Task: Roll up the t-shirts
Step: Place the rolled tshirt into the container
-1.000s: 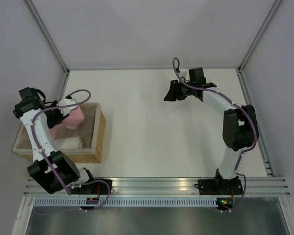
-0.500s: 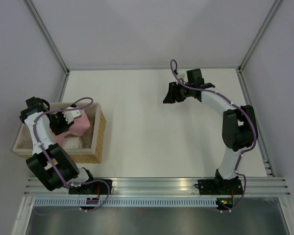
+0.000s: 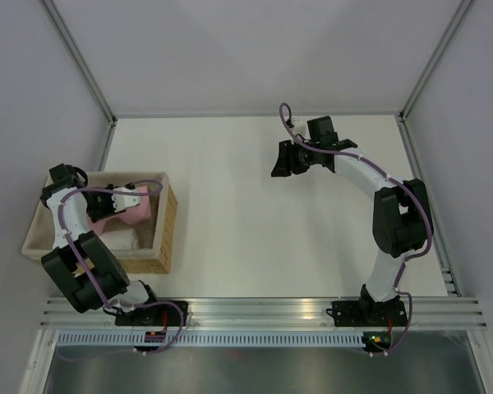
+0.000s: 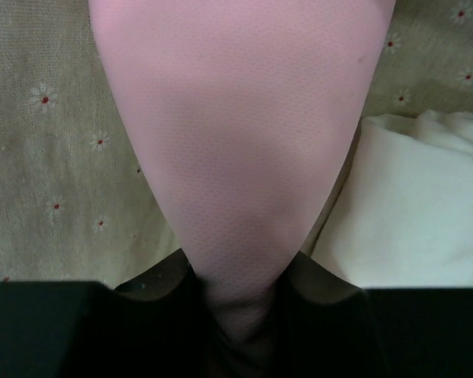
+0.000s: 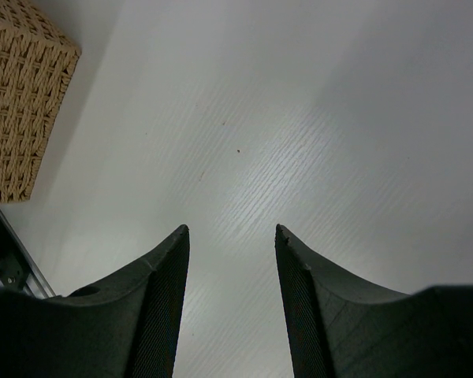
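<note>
The left gripper moves down into the basket (image 3: 169,223) next and releases the t-shirt beside the white cloth, since the flowered lining there lies open below the gripper.
A bundled light-pink t-shirt (image 3: 137,207) (image 4: 236,118) hangs down into the wicker basket (image 3: 169,223) at the left of the table. My left gripper (image 3: 115,203) (image 4: 240,315) is shut on it, with the fabric pinched between the dark fingers and spreading out below them. Over the far middle of the table my right gripper (image 3: 281,160) (image 5: 232,232) stands open, holding nothing, with only bare white tabletop (image 5: 299,118) between its fingers. Most of the shirt's shape is hidden by my left arm in the top view.
The basket has a flowered cloth lining (image 4: 47,157), and a white cloth (image 3: 119,240) (image 4: 414,213) lies in it beside the pink fabric. A corner of the basket (image 5: 16,94) shows at the upper left of the right wrist view. Aluminium frame posts edge the table.
My left arm has folded back and lowered the pink t-shirt deeper into the basket. The right gripper has drifted slightly left, still open.
</note>
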